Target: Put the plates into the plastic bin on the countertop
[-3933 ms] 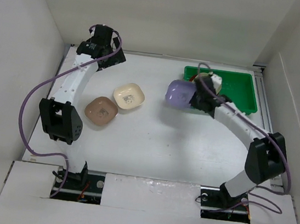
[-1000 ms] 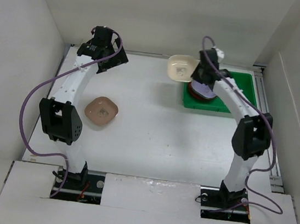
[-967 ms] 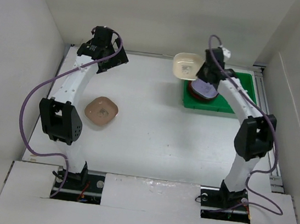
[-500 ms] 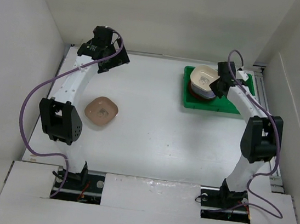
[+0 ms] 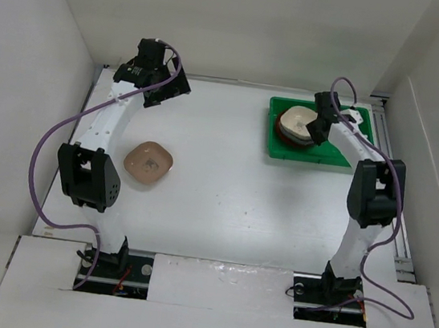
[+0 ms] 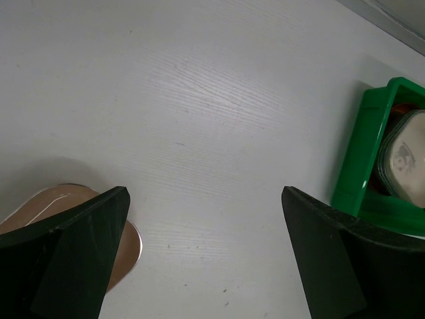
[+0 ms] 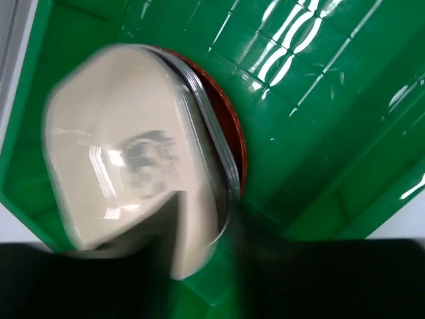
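My right gripper lifts next and crosses to the tan-pink plate point(image 5: 149, 161), alone outside the bin. It then lowers onto the plate's rim facing the bin.
The green plastic bin point(image 5: 351, 149) sits at the back right of the white countertop point(image 5: 222, 205). A cream plate point(image 5: 296, 121) lies on top of a stack in the bin, over a lavender plate and a red-orange plate point(image 7: 237, 151). My right gripper point(image 5: 314, 130) is in the bin, its blurred jaws a little apart on either side of the cream plate's point(image 7: 119, 166) near rim: open point(image 7: 206, 229). A tan-pink plate point(image 5: 149, 161) lies on the countertop at left. My left gripper point(image 5: 156, 83) hangs wide open point(image 6: 206, 259) above bare countertop, with the tan-pink plate point(image 6: 46, 209) by its left finger.
White walls point(image 5: 57, 46) enclose the countertop on the left, back and right. The bin's right half point(image 7: 319, 100) holds no plates. In the left wrist view the bin's point(image 6: 368, 159) near corner shows at right.
My right arm carried the cream plate from left of the bin into it and lowered it onto the stack, and its jaws have parted. The left arm has stayed still.
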